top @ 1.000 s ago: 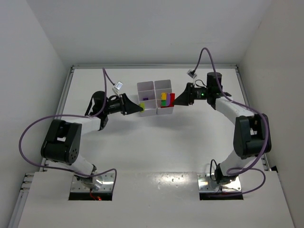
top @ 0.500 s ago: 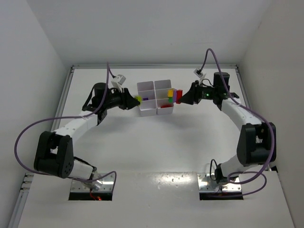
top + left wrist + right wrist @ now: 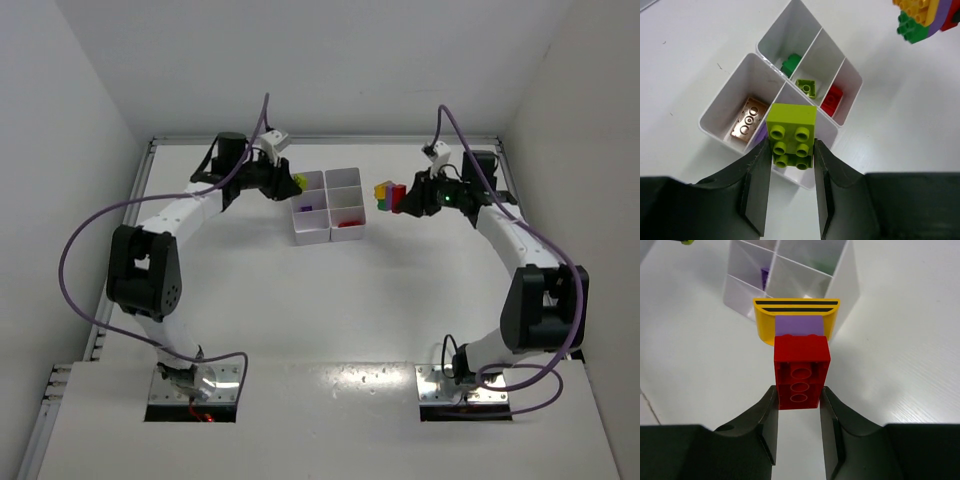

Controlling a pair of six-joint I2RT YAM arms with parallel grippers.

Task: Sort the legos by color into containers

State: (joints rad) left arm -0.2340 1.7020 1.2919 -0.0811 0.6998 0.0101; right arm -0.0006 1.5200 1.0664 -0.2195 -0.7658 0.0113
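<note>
The small lime lego goes across the tray (image 3: 720,107) and down in my left gripper next, for release. The small lime lego's compartment (image 3: 813,75) lies below the gripper, to the right in the top view.
The white tray of containers (image 3: 326,206) sits mid-table at the back. My left gripper (image 3: 287,182) hovers at its back-left corner, shut on a lime green lego (image 3: 299,182). In the left wrist view this lime lego (image 3: 791,134) is pinched in the gripper (image 3: 792,150) above the tray (image 3: 720,107), which holds a bronze-pink lego (image 3: 747,124), a dark green one (image 3: 789,63), a small lime one (image 3: 805,86) and a red one (image 3: 831,99). My right gripper (image 3: 404,197), to the right of the tray, is shut on a red lego (image 3: 801,372) joined to purple (image 3: 800,325) and yellow (image 3: 796,315) legos.
White walls enclose the table on three sides. Purple cables loop off both arms. In the right wrist view the tray (image 3: 842,282) stands just beyond the held stack, with a purple lego (image 3: 764,275) in one compartment. Bare table lies in front of the tray.
The left arm swung from the tray's front-left to its back-left corner, carrying the lime lego. The right gripper drew back to the right, away from the tray, with its stack.
</note>
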